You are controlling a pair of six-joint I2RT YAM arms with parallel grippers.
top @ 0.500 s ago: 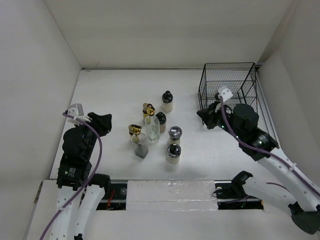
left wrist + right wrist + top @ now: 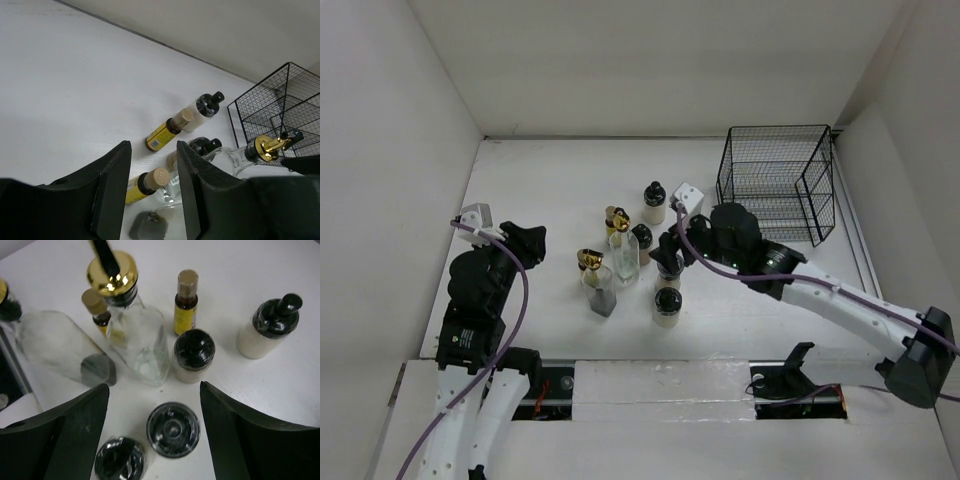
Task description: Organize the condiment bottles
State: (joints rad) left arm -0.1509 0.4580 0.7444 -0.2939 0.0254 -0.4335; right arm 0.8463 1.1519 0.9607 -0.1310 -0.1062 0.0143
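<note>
I need to move my right gripper outward and to its left in the top view next, so its open fingers go around the nearer cruet's gold collar (image 2: 621, 223) (image 2: 113, 279).
The condiment bottles stand clustered mid-table. Two clear cruets have gold spouts (image 2: 617, 220) (image 2: 589, 261). There are cream jars with dark lids (image 2: 654, 203) (image 2: 667, 305). My right gripper (image 2: 668, 250) hovers open over the cluster. In the right wrist view its fingers (image 2: 80, 420) straddle a round-lidded jar (image 2: 173, 430) from above without touching it, with a second lid (image 2: 120, 460) beside it and a yellow bottle (image 2: 186, 302) beyond. My left gripper (image 2: 527, 245) hangs left of the cluster, jaws apart and empty; past them lie a tan-capped yellow bottle (image 2: 142, 184) and another (image 2: 162, 134).
A black wire basket (image 2: 775, 180) stands at the back right, near the right wall. White walls close in the table on the left, the back and the right. One cruet (image 2: 55, 345) looks tilted, with its grey base towards the front.
My right arm has swung left from the basket's front to above the bottle cluster. The left arm has barely moved.
</note>
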